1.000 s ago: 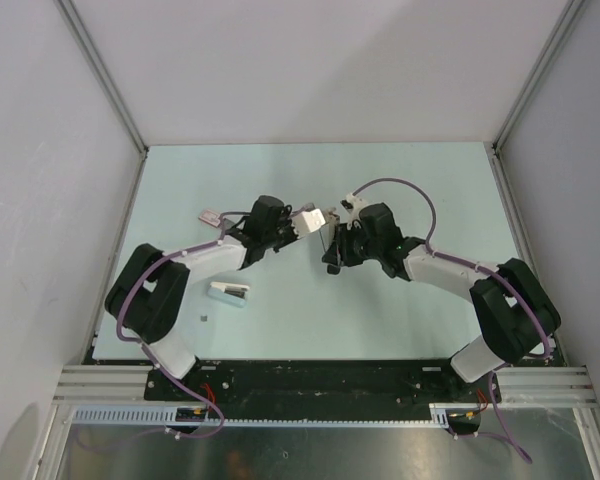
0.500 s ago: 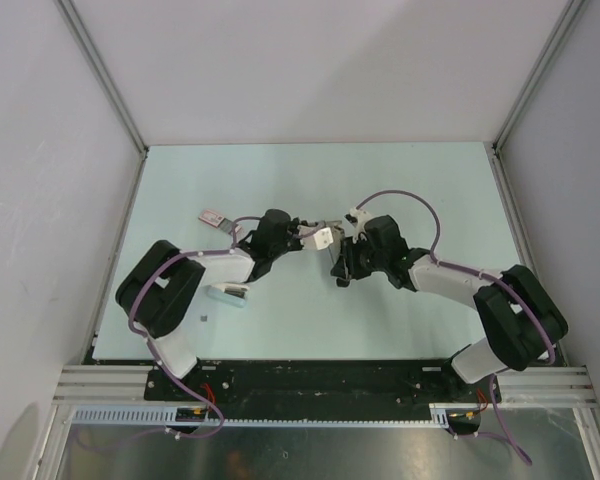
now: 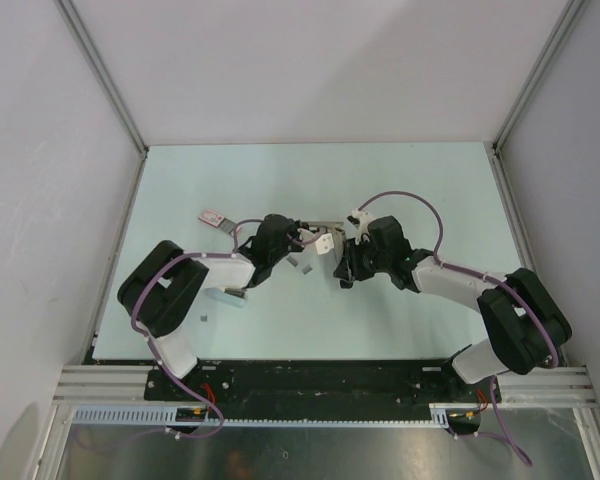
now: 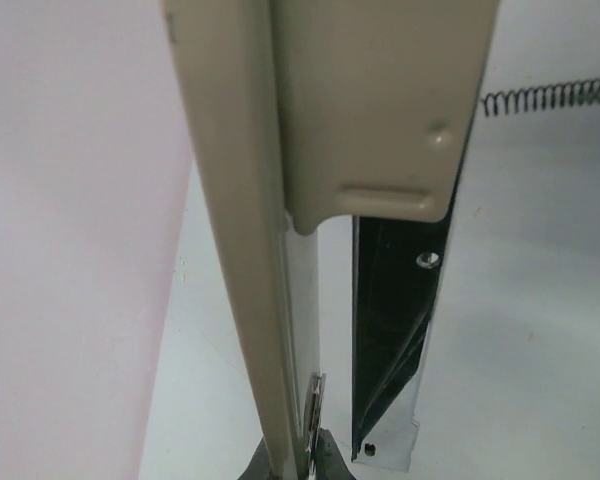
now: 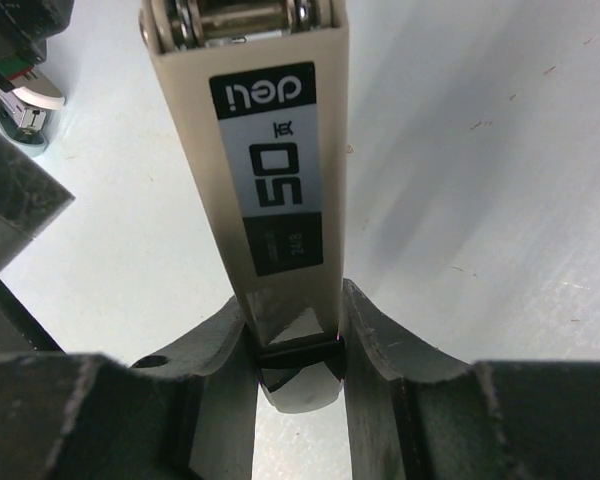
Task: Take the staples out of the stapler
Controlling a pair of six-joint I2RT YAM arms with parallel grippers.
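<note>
Next, my right gripper moves outward and down and releases the stapler on the bare far tabletop, since this clear spot lies below and outward.
The stapler (image 3: 324, 240) hangs open between my two grippers above the table's middle. My left gripper (image 3: 302, 240) is shut on its beige lower arm (image 4: 360, 110), pinching the thin edge at the bottom of the left wrist view (image 4: 302, 465). The dark chrome-edged magazine (image 4: 390, 320) hangs apart from that arm, and a coil spring (image 4: 550, 95) trails off to the right. My right gripper (image 3: 342, 262) is shut on the beige bar with the "deli 50" label (image 5: 270, 150), both fingers (image 5: 380, 350) pressing its sides. Two tiny grey blocks, the staples (image 3: 305, 268), lie on the table under the stapler.
A pinkish-white small rectangle (image 3: 212, 216) lies at the far left of the mat. A white and teal object (image 3: 230, 294) lies half under my left forearm, with a small grey speck (image 3: 206, 317) nearer the front edge.
Both grippers and the stapler have come only a little nearer. The small grey staple blocks now lie on the table under the stapler; they were not there before.
</note>
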